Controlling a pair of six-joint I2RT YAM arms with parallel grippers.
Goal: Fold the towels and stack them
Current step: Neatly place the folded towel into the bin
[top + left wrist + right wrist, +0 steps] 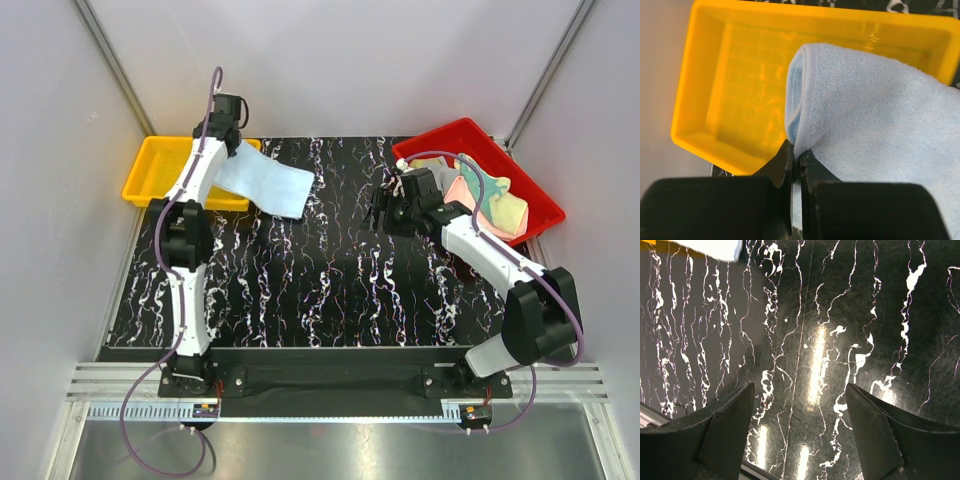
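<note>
The robot's left gripper will next lower the light blue towel toward the yellow tray's left end [152, 170] [718, 87].
A folded light blue towel [262, 183] hangs from my left gripper [232, 138], half over the yellow tray [158, 170] and half on the black marbled table. In the left wrist view my left gripper [797, 152] is shut on the light blue towel's [875, 115] edge, above the yellow tray [735, 90]. My right gripper [385, 212] is open and empty over the table, left of the red tray [500, 160], which holds pink [462, 190] and yellow [505, 208] towels. In the right wrist view my right gripper [799, 395] shows only bare table between its jaws.
White walls with metal corner posts enclose the table. A metal rail runs along the near edge by the arm bases. A corner of the blue towel [710, 247] shows at the top left of the right wrist view.
</note>
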